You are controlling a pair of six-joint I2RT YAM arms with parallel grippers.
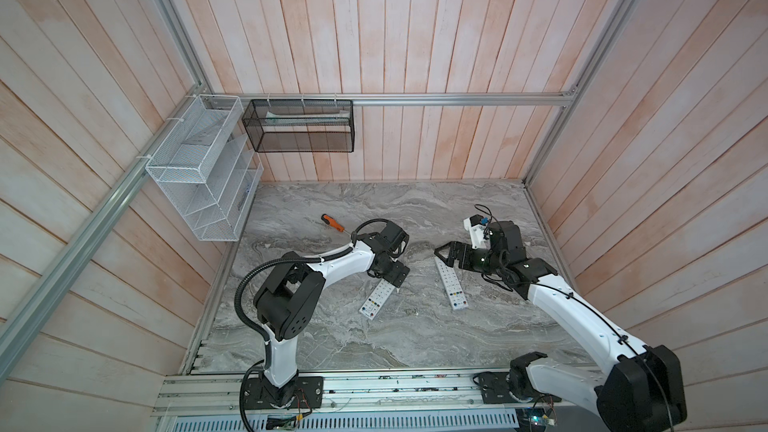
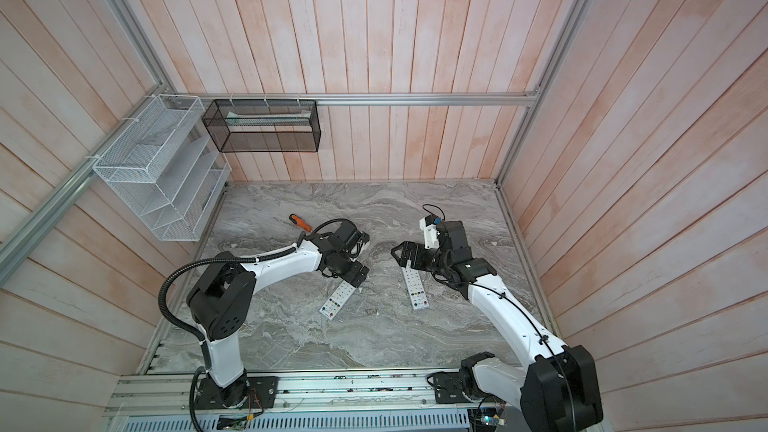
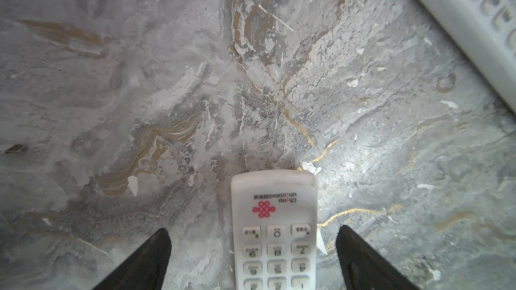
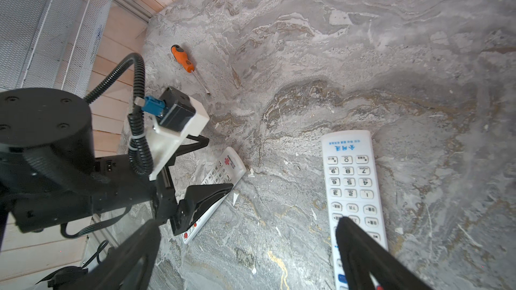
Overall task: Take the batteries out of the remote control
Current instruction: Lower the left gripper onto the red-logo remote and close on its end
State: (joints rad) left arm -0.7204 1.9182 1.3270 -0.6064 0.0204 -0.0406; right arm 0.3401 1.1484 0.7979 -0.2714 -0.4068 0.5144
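Each finger still stands clear, so my left gripper should go farther down over the red-logo end of the remote and close on its long edges.
Two white remote controls lie keypad-up on the marble table. The left remote has a red logo. My left gripper is open and straddles its logo end, with a gap at each finger. The right remote lies a little apart. My right gripper is open above that remote's far end. One of its fingers hangs over the keypad, with bare table between the two. The batteries are hidden from every view.
An orange-and-black screwdriver lies on the table behind the left arm. A white wire rack and a black mesh basket hang on the back left walls. Wooden walls enclose the table on three sides.
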